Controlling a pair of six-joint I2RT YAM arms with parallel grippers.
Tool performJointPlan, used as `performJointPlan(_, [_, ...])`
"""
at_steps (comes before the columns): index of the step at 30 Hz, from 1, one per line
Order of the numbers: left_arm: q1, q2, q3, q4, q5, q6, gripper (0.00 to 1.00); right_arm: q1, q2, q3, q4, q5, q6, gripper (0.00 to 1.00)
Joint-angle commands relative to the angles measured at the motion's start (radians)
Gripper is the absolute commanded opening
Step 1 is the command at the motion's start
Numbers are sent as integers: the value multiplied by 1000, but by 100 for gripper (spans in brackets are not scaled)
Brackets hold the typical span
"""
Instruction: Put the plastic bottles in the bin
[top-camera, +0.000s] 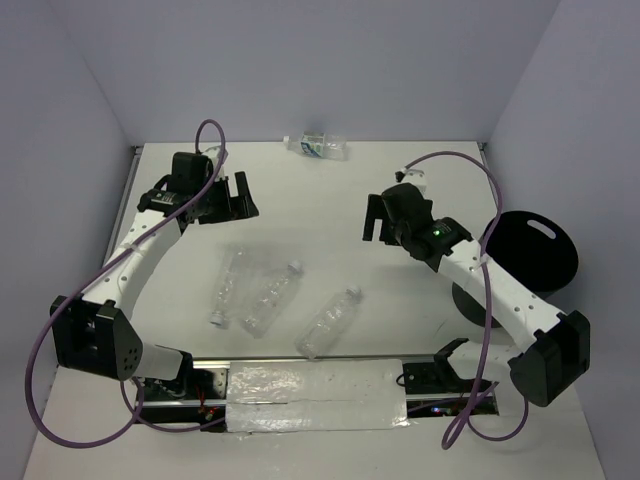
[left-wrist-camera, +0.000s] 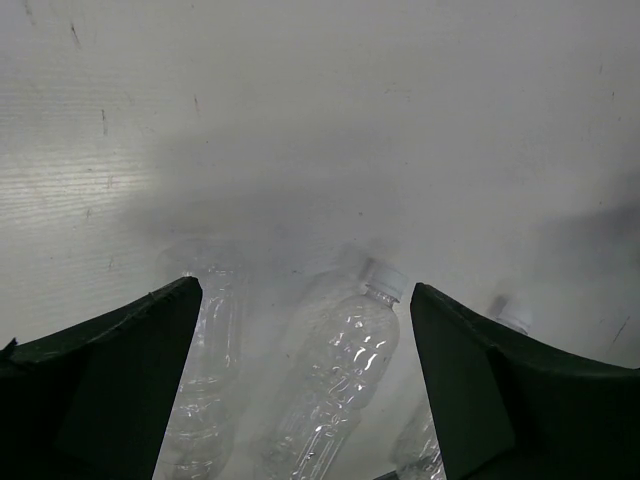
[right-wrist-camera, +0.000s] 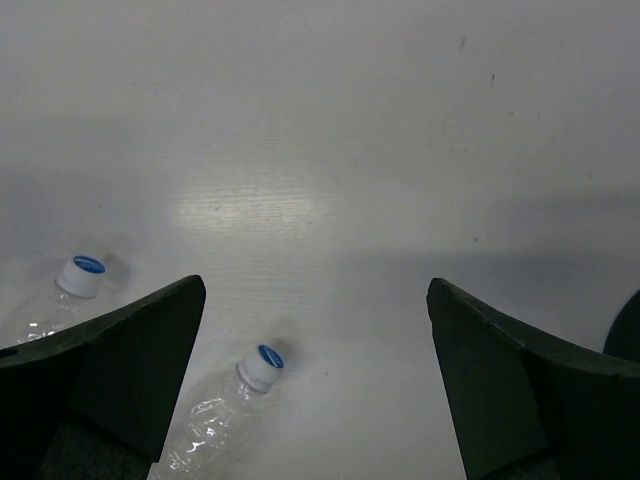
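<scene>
My right gripper will move back and down next and turn its fingers astride the capped neck (top-camera: 351, 296), because the bottle nearest the bin (top-camera: 530, 250) slants below and back from it.
Three clear plastic bottles lie in the middle of the table: one on the left (top-camera: 228, 288), one in the middle (top-camera: 270, 298) and one on the right (top-camera: 328, 322). A labelled bottle (top-camera: 317, 146) lies at the back edge. The black bin (top-camera: 530, 250) stands at the right, its round open top showing a handle slot. My left gripper (top-camera: 232, 200) hangs open above and behind the bottles, with nothing in it. In the left wrist view the middle bottle (left-wrist-camera: 340, 390) lies below the left gripper (left-wrist-camera: 305, 290). My right gripper (top-camera: 378, 222) is open and empty. The right wrist view shows the right gripper (right-wrist-camera: 315, 285) and two capped bottles (right-wrist-camera: 225, 410) (right-wrist-camera: 60, 295).
A crinkled silvery strip (top-camera: 310, 385) runs along the near edge between the arm bases. Purple cables (top-camera: 210, 135) loop over both arms. Pale walls close the table at the back and on both sides. The right arm's forearm (top-camera: 500, 290) crosses in front of the bin.
</scene>
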Motion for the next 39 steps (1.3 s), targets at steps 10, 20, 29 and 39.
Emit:
performJointPlan(10, [-7,-35,7,17,-38,24,99,7,-67,-135,134,-221,296,100])
performJointPlan(20, [-11,-19,68,-34,-98,54,99,61,-48,-324,174,-489,495,98])
performJointPlan(29, [-16,17,79,-43,-91,60,99,89,36,-423,246,-566,607,100])
performJointPlan(39, [-27,21,94,-54,-95,60,99,125,203,-370,294,-559,579,87])
